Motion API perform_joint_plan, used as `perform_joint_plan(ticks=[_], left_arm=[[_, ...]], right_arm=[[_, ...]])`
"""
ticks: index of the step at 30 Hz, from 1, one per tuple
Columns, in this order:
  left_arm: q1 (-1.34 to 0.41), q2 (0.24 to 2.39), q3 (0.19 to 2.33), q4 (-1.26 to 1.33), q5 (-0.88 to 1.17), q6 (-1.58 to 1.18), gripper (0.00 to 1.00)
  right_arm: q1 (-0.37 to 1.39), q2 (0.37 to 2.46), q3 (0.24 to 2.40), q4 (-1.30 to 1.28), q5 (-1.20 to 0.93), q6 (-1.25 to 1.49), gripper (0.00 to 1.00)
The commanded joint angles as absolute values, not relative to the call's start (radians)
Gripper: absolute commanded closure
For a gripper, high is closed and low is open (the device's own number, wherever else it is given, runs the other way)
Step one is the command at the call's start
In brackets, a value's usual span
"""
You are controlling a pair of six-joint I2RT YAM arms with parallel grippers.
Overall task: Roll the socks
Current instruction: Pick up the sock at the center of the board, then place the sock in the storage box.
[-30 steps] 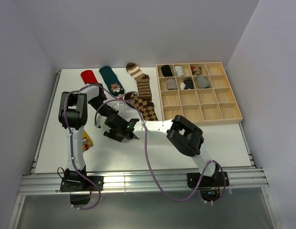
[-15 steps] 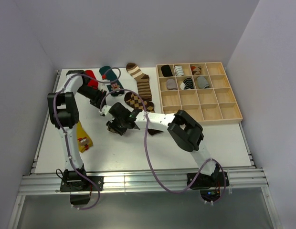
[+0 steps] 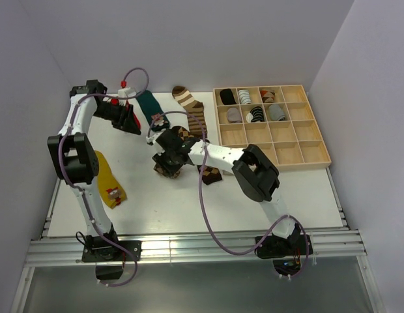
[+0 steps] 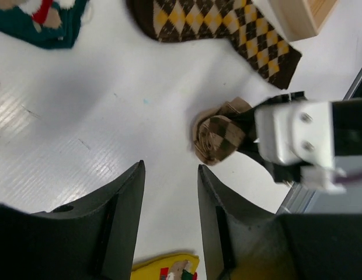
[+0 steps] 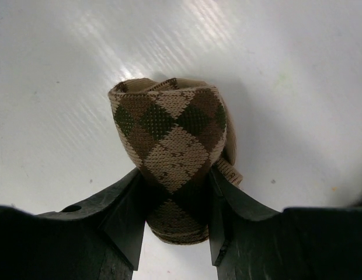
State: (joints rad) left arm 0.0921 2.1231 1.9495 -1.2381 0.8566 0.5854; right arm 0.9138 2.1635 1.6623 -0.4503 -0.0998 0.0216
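Note:
The compartment before the light grey sock (image 3: 282, 132) is empty, so my right gripper will next rise, move right in the top view and lower to release the roll inside.
My right gripper (image 3: 168, 163) is shut on a rolled brown argyle sock (image 5: 169, 146) that is held up above the white table; the roll also shows in the left wrist view (image 4: 219, 137). A flat brown argyle sock (image 4: 228, 26) lies just behind it. My left gripper (image 3: 127, 117) is open and empty, raised at the back left (image 4: 169, 169). A dark teal sock (image 3: 150, 104), a brown-and-cream striped sock (image 3: 192, 107) and a mustard yellow sock (image 3: 107, 179) lie flat. A red sock (image 3: 115, 101) is mostly hidden by the left arm.
A wooden compartment tray (image 3: 293, 156) stands at the back right, with several rolled socks in its far rows. Its corner shows in the left wrist view (image 4: 298, 17). Purple cables loop over both arms. The table's left edge is near the yellow sock.
The left arm has swung from the table's middle to the back left and risen, uncovering the yellow sock. The right gripper has shifted slightly back with the rolled sock.

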Motion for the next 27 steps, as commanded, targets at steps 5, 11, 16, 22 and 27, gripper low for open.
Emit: perform_joint_plan(ticks=[5, 11, 16, 22, 27], left_arm=[[0.101, 1.959, 1.893, -1.212, 0.911, 0.551, 0.54], [0.106, 1.91, 1.868, -1.212, 0.917, 0.551, 0.54], [0.107, 1.888, 1.871, -1.25, 0.94, 0.575, 0.55], [0.107, 1.861, 1.898, -1.243, 0.933, 0.548, 0.55], [0.107, 1.845, 1.924, -1.246, 0.954, 0.555, 0.54]], right_arm=[[0.848, 2.056, 1.69, -0.476, -0.139, 0.09, 1.0], [0.786, 1.954, 1.687, -0.46, -0.163, 0.117, 1.0], [0.718, 1.884, 1.675, -0.477, -0.138, 0.121, 1.0], [0.554, 1.755, 1.615, -0.509, -0.006, 0.1, 1.0], [0.396, 1.677, 1.559, -0.525, 0.266, 0.043, 1.0]])
